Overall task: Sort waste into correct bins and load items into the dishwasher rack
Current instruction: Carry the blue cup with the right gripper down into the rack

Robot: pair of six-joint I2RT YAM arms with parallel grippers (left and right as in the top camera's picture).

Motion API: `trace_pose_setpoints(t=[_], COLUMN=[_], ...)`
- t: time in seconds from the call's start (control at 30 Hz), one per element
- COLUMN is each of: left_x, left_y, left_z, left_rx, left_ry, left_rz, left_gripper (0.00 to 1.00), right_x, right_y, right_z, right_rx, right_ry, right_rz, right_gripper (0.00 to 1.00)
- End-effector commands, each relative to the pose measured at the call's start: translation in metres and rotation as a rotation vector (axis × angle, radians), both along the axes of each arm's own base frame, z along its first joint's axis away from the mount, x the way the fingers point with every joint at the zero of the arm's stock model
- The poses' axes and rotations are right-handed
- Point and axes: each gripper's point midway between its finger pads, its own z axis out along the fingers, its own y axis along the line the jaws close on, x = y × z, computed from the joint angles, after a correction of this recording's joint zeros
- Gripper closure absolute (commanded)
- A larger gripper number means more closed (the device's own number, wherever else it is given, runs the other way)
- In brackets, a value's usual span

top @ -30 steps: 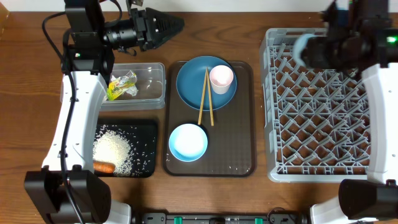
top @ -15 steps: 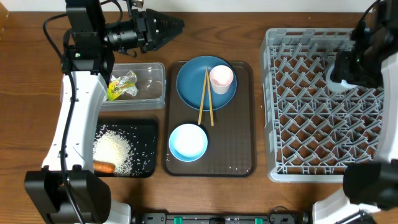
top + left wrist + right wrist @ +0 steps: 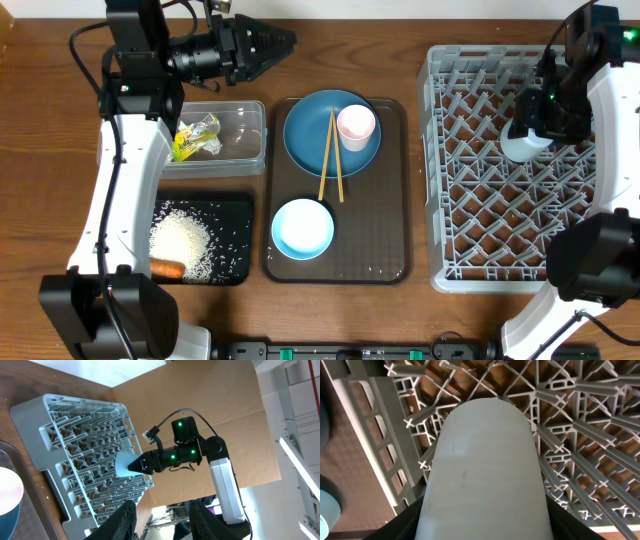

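I need to lower my right gripper toward the side of the rack next and let go of the light-blue cup onto the empty pegs by the rack's tray side (image 3: 481, 155) (image 3: 426, 456), because they are below my gripper.
My right gripper (image 3: 535, 120) is shut on the small light-blue cup (image 3: 522, 143) and holds it over the grey dishwasher rack (image 3: 480, 262); the cup (image 3: 485, 470) fills the right wrist view above the rack's pegs (image 3: 580, 435). My left gripper (image 3: 275, 42) is open and empty, raised above the table's back edge. On the brown tray (image 3: 385, 235) are the blue plate (image 3: 315, 140), the pink cup (image 3: 356, 125), two chopsticks (image 3: 330, 160) and the pale blue bowl (image 3: 302, 228). The wrapper (image 3: 195, 137) lies in the clear tub (image 3: 245, 125). Rice (image 3: 182, 240) and the carrot (image 3: 167, 268) lie in the black tray (image 3: 238, 208).
The left wrist view looks across at the rack (image 3: 75, 435) and the right arm holding the cup (image 3: 125, 466). The brown tray sits between the two bins and the rack. No tissue shows.
My right gripper has carried the light-blue cup down over the rack's middle. The left arm has not moved.
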Motion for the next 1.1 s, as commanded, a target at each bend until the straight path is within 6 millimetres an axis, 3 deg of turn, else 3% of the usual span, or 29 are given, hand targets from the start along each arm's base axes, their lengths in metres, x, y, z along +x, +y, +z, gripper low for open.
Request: trace_pose_setpoints(t=[0.0, 0.33, 0.83, 1.07], left_x=[0.003, 0.003, 0.003, 0.003], left_y=[0.001, 0.001, 0.001, 0.001], left_z=[-0.004, -0.004, -0.004, -0.004], left_rx=[0.005, 0.011, 0.011, 0.011], left_ry=[-0.009, -0.034, -0.035, -0.035], left_rz=[0.001, -0.002, -0.001, -0.001], left_gripper=[0.62, 0.62, 0.62, 0.62], right_x=[0.01, 0.02, 0.029, 0.021], right_y=[0.013, 0.039, 0.034, 0.034], right_z=[-0.012, -0.031, -0.038, -0.054], right_rx=[0.014, 0.048, -0.006, -0.002], right_ry=[0.013, 0.039, 0.023, 0.065], right_rz=[0.033, 0.091, 0.099, 0.099], right_gripper=[0.75, 0.76, 0.76, 0.76])
